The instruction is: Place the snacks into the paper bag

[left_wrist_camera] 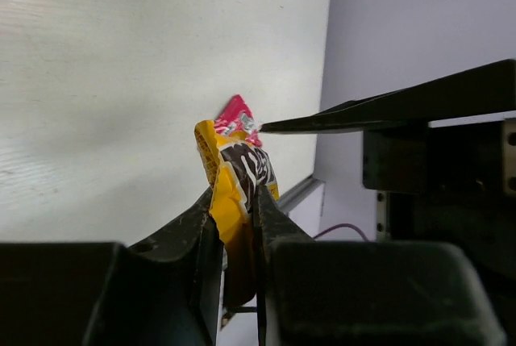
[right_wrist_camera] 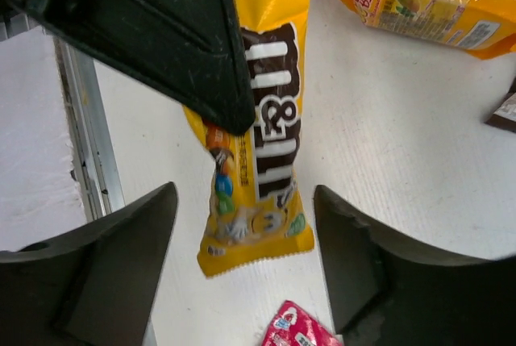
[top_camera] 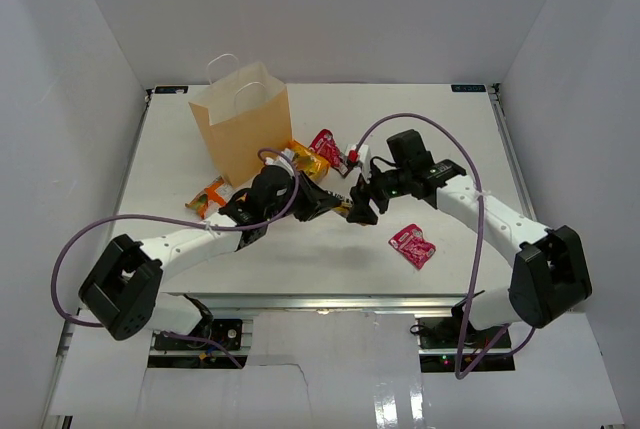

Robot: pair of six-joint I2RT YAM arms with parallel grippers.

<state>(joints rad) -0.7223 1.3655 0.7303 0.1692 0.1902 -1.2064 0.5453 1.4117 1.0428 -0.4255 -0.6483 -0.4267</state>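
Note:
The bag's open top (top_camera: 241, 95) is outward and to the left of my left gripper in the top view, so I need to raise the gripper outward over it to let go.
My left gripper (left_wrist_camera: 235, 201) is shut on a yellow packet (left_wrist_camera: 234, 177) and holds it above the table. In the right wrist view the yellow packet (right_wrist_camera: 262, 144) hangs between the wide-open jaws of my right gripper (right_wrist_camera: 244, 201), which do not touch it. In the top view both grippers, left (top_camera: 325, 201) and right (top_camera: 358, 207), meet at mid-table. The tan paper bag (top_camera: 240, 129) stands upright behind the left gripper. A red-pink packet (top_camera: 412, 245) lies at the front right. Another red-pink packet (top_camera: 325, 145) and an orange packet (top_camera: 305, 159) lie beside the bag.
A second orange packet (top_camera: 205, 196) lies behind the left arm. A dark-edged packet (right_wrist_camera: 504, 112) shows at the right edge of the right wrist view. White walls enclose the table on three sides. The metal rail (top_camera: 330, 299) runs along the near edge.

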